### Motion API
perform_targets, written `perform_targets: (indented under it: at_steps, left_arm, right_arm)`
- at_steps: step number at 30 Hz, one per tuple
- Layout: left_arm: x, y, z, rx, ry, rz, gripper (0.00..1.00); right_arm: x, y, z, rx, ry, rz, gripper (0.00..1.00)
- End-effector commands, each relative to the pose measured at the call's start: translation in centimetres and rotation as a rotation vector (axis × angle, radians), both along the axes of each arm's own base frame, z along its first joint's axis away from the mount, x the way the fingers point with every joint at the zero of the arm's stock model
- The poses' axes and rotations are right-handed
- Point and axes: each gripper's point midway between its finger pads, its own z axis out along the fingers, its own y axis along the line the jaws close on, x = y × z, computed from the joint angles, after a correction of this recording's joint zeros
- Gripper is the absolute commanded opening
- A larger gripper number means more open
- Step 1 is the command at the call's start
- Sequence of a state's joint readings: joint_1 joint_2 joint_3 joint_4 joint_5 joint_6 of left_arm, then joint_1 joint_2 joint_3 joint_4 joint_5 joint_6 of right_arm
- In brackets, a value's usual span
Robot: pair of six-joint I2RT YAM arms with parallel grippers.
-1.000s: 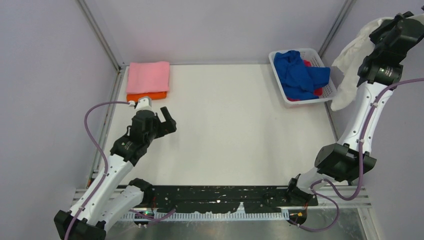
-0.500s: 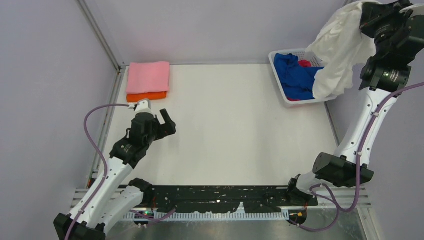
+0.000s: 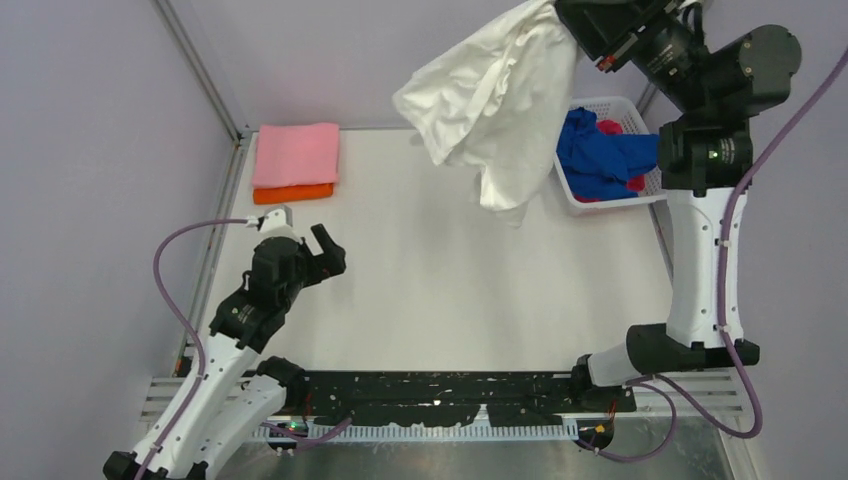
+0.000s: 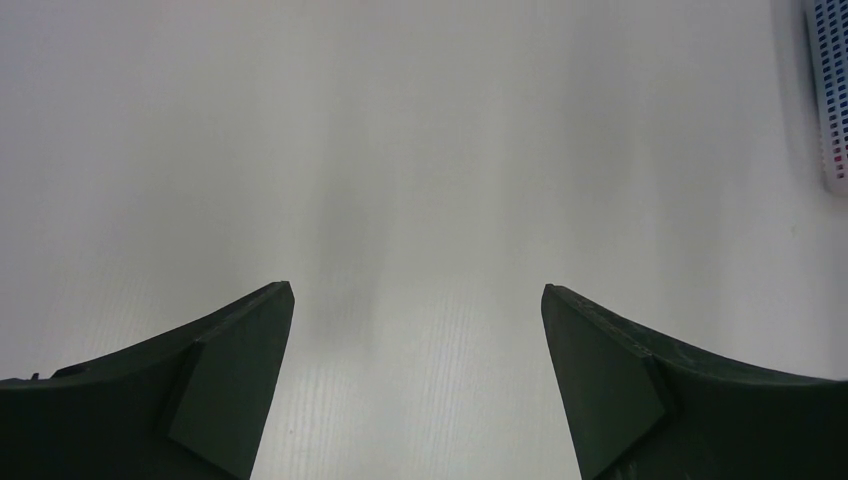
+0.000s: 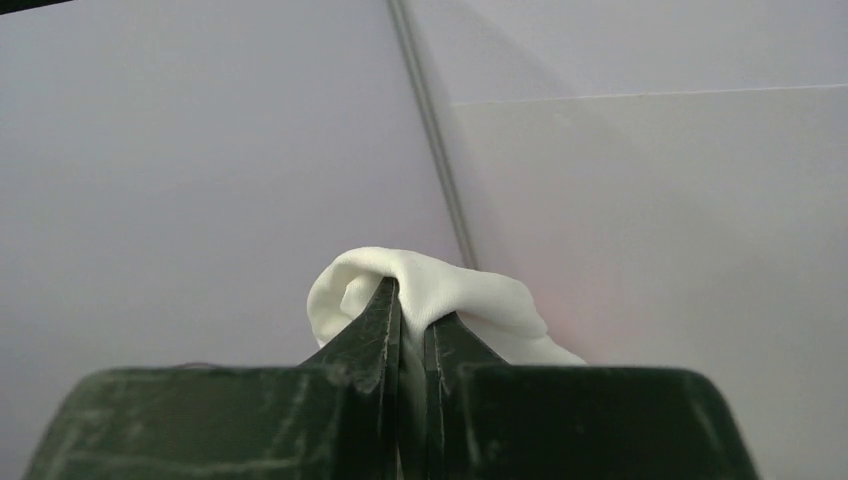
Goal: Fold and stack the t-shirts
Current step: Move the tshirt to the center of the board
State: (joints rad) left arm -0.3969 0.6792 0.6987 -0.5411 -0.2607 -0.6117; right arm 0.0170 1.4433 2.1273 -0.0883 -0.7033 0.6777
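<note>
I should next move my right gripper down, away from the basket, and lay the white t-shirt (image 3: 490, 95) between the stack and basket, since the table is bare there.
My right gripper (image 3: 562, 12) is high at the back and shut on a white t-shirt (image 3: 490, 95), which hangs in the air over the table's back right; its chest print does not show. The right wrist view shows the jaws pinched on a fold of that white t-shirt (image 5: 430, 285). A folded pink t-shirt (image 3: 296, 154) lies on a folded orange t-shirt (image 3: 292, 192) at the back left. A blue t-shirt (image 3: 600, 155) and a red t-shirt (image 3: 608, 127) lie crumpled in the basket. My left gripper (image 3: 322, 248) is open and empty above the table (image 4: 420, 150), in front of the stack.
A white lattice basket (image 3: 655, 190) stands at the back right; its corner shows in the left wrist view (image 4: 828, 90). Grey walls with metal frame posts (image 3: 200, 70) close in the table on three sides.
My right arm has swung the white t-shirt up and leftward, from beside the basket to over the table. My left arm has barely shifted.
</note>
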Motion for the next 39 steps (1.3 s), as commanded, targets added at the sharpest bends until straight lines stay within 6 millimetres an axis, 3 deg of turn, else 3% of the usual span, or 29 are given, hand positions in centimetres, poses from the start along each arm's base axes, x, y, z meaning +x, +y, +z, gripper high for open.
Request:
perform_targets:
  at_steps: [1, 2, 4, 6, 7, 8, 9, 10, 11, 12, 13, 14, 15, 16, 18, 20, 26, 27, 28, 29, 30, 31, 32, 33, 34, 35, 39]
  left_arm:
    - [-0.7, 1.6, 0.9, 0.024, -0.038, 0.053, 0.99]
    - [-0.8, 1.8, 0.9, 0.026, -0.041, 0.061, 0.99]
    - [-1.3, 2.2, 0.8, 0.026, -0.040, 0.075, 0.99]
    - [-1.5, 2.3, 0.5, 0.018, -0.042, 0.083, 0.99]
    - [-1.5, 2.3, 0.4, 0.013, -0.041, 0.087, 0.99]
    - [-1.6, 2.3, 0.2, 0.010, -0.038, 0.089, 0.99]
    - [-1.6, 2.3, 0.1, 0.009, -0.035, 0.090, 0.99]
    - [-1.6, 2.3, -0.1, 0.009, -0.026, 0.088, 0.99]
    - [-1.6, 2.2, -0.2, 0.012, -0.019, 0.085, 0.99]
    - [-1.6, 2.2, -0.3, 0.015, -0.010, 0.082, 0.99]
    - [-1.6, 2.1, -0.5, 0.021, 0.003, 0.079, 0.99]
    - [-1.6, 2.0, -0.6, 0.025, 0.013, 0.075, 0.99]
    - [-1.5, 1.9, -0.8, 0.025, 0.021, 0.069, 0.99]
    - [-1.4, 1.7, -1.0, 0.023, 0.030, 0.063, 0.99]
    - [-1.1, 1.0, -1.5, 0.012, 0.050, 0.041, 0.99]
    - [-0.7, 0.3, -1.9, -0.005, 0.065, 0.020, 0.99]
    - [0.5, -2.0, -2.6, -0.046, 0.101, -0.059, 0.99]
    - [0.8, -2.6, -2.7, -0.054, 0.104, -0.078, 0.99]
    - [1.2, -3.1, -2.7, -0.065, 0.106, -0.097, 0.99]
    - [1.6, -3.6, -2.7, -0.075, 0.113, -0.113, 0.99]
    - [1.9, -4.3, -3.2, -0.084, 0.134, -0.135, 0.99]
    - [2.3, -5.1, -3.3, -0.097, 0.145, -0.160, 0.99]
    - [2.6, -5.8, -3.6, -0.107, 0.160, -0.186, 0.99]
    - [2.8, -6.6, -3.8, -0.122, 0.175, -0.223, 0.99]
    - [3.0, -7.3, -4.2, -0.131, 0.197, -0.252, 0.99]
    - [3.2, -8.0, -4.6, -0.140, 0.212, -0.281, 0.99]
    - [4.3, -11.1, -5.0, -0.110, 0.219, -0.413, 0.99]
  right_arm:
    - [-1.0, 6.0, -1.8, -0.066, 0.010, 0.278, 0.05]
    - [-0.9, 6.7, -2.6, -0.083, 0.024, 0.316, 0.05]
    - [-0.3, 8.3, -5.9, -0.138, 0.110, 0.442, 0.05]
    - [1.9, 9.0, -10.6, -0.151, 0.221, 0.482, 0.05]
    - [3.6, 9.3, -14.6, -0.157, 0.310, 0.475, 0.05]
    - [4.9, 9.3, -17.1, -0.158, 0.362, 0.442, 0.05]
    - [6.4, 9.2, -22.1, -0.193, 0.432, 0.405, 0.09]
    - [8.2, 8.7, -25.8, -0.202, 0.531, 0.314, 0.12]
    - [9.3, 8.1, -30.8, -0.268, 0.598, 0.244, 0.22]
    - [11.2, 6.2, -35.9, -0.320, 0.744, 0.075, 0.32]
    - [10.9, 4.7, -40.4, -0.428, 0.849, -0.012, 0.49]
    - [12.3, 1.9, -43.7, -0.499, 0.931, -0.194, 0.55]
    - [11.7, 0.3, -46.0, -0.570, 0.999, -0.265, 0.65]
    - [12.2, -1.9, -47.3, -0.618, 1.031, -0.394, 0.70]
    - [11.7, -3.6, -48.1, -0.650, 1.051, -0.489, 0.93]
    - [11.1, -3.5, -47.8, -0.651, 1.022, -0.504, 0.98]
    - [7.4, -3.3, -49.1, -0.724, 1.011, -0.576, 0.96]
    - [6.9, -3.3, -48.6, -0.714, 0.995, -0.585, 0.95]
    - [5.8, -3.2, -49.6, -0.718, 1.021, -0.580, 0.95]
    - [5.2, -3.4, -49.0, -0.696, 1.007, -0.588, 0.95]
    - [4.2, -3.5, -50.0, -0.689, 1.037, -0.586, 0.95]
    - [3.5, -3.4, -49.3, -0.649, 1.026, -0.580, 0.95]
    - [2.4, -3.5, -50.5, -0.653, 1.050, -0.572, 0.95]
    - [1.8, -3.2, -50.0, -0.617, 1.041, -0.554, 0.95]
    - [0.6, -3.2, -51.3, -0.622, 1.067, -0.540, 0.95]
    - [-0.1, -2.9, -51.0, -0.592, 1.061, -0.517, 0.95]
    - [-3.6, -2.5, -53.7, -0.602, 1.130, -0.449, 0.95]
